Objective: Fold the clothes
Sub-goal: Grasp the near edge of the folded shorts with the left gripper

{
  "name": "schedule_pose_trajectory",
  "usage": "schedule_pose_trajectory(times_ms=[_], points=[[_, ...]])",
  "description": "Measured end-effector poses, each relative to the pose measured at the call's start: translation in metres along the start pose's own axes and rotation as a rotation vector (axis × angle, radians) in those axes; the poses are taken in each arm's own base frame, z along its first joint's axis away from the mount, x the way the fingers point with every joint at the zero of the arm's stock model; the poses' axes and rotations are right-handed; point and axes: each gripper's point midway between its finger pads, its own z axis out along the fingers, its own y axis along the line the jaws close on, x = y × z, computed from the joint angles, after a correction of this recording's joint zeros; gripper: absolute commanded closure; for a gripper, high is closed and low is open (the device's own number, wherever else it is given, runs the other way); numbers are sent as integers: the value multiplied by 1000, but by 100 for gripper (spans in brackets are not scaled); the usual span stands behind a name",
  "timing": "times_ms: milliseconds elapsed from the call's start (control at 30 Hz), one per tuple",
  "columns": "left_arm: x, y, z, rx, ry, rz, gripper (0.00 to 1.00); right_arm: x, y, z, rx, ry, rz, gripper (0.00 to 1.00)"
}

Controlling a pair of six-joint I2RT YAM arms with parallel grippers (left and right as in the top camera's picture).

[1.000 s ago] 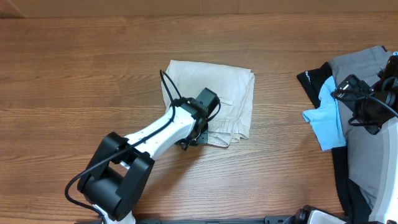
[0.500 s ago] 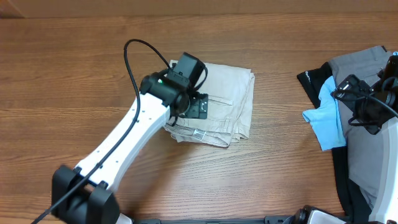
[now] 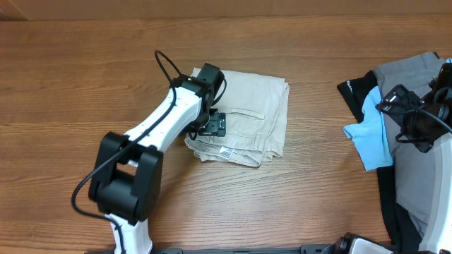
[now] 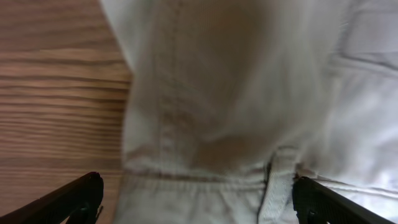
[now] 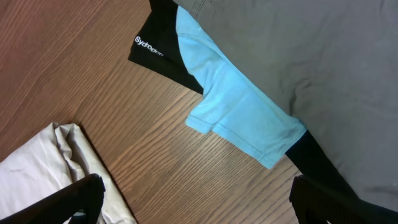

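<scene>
The folded side of the clothes lies below my left gripper, between its fingers, so the gripper moves down onto it next with its fingers open.
The clothes (image 3: pixel 258 113) are a pale beige garment folded into a rough rectangle at the middle of the wooden table. My left gripper (image 3: pixel 212 125) hovers over its left part, near the front-left corner. In the left wrist view the beige fabric (image 4: pixel 236 93) with its seams fills most of the frame, with bare wood at the left, and the left gripper (image 4: pixel 199 202) stands open. My right gripper (image 3: pixel 413 123) is far to the right, over the pile of other garments. In the right wrist view the right gripper (image 5: pixel 199 199) is open and empty above bare wood, with a corner of the clothes (image 5: pixel 37 168) at the lower left.
At the table's right edge lies a pile: grey trousers (image 3: pixel 417 77), a light-blue garment (image 3: pixel 371 134) and a black garment (image 3: pixel 353 92). The same light-blue piece (image 5: pixel 236 106) and grey cloth (image 5: pixel 323 50) show in the right wrist view. Bare wood separates this pile from the folded clothes.
My left gripper was shut at the clothes' front edge; it has opened, let go and swung to their left part. The right arm has not moved.
</scene>
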Motion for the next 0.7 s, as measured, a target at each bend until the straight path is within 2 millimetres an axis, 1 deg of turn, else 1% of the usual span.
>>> schedule_pose_trajectory(times_ms=[67,133,433,500,533,567,600,667,700], points=[[4,-4,14,11,41,-3,0,0,0,0,-1,0,0,0],[7,-6,20,26,67,-6,0,0,0,0,0,0,0,0],[11,-10,26,62,96,-33,0,0,0,0,-1,0,0,0],[11,-12,28,81,84,-36,7,0,0,0,-1,0,1,0],[11,-13,30,99,75,-39,12,0,0,0,0,0,1,0],[11,-14,31,111,71,-42,21,0,0,0,-1,0,0,0],[11,-16,31,132,62,-43,33,0,0,0,-1,0,0,0],[12,-21,32,163,59,-44,53,0,0,0,0,0,1,0],[13,-24,31,175,62,-41,66,0,0,0,0,0,0,0]])
